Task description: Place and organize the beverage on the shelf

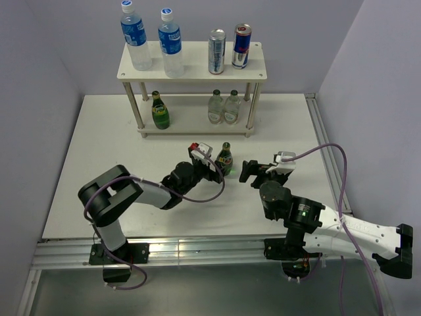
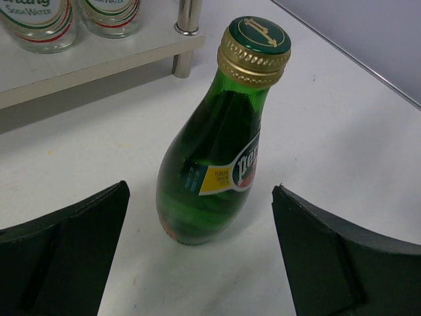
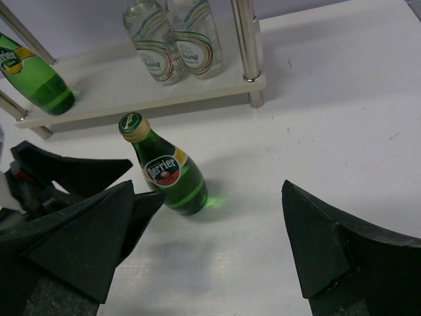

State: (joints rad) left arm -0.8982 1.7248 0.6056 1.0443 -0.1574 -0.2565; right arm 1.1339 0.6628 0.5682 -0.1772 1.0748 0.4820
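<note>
Next, my left gripper should advance to the right in the top view, open fingers straddling the green glass bottle's body, since the bottle still stands beyond the fingers.
A green glass bottle (image 1: 225, 158) stands upright on the white table in front of the shelf (image 1: 197, 74). In the left wrist view the bottle (image 2: 210, 151) stands just ahead of my open left gripper (image 2: 200, 263), untouched, with a gap on each side. My left gripper (image 1: 215, 164) is at the bottle's near left. My right gripper (image 1: 253, 172) is open and empty to the bottle's right; in its wrist view the gripper (image 3: 210, 257) is short of the bottle (image 3: 170, 176). Two blue-labelled bottles (image 1: 135, 39) and two cans (image 1: 217, 51) stand on the top board. Another green bottle (image 1: 160, 112) is on the lower board.
Two clear glass bottles (image 1: 223, 107) stand at the right end of the lower board (image 3: 131, 99), beside a chrome leg (image 3: 247, 52). The left gripper's fingers (image 3: 72, 172) show at the left of the right wrist view. Grey walls enclose the table; a rail (image 1: 322, 138) runs along its right edge.
</note>
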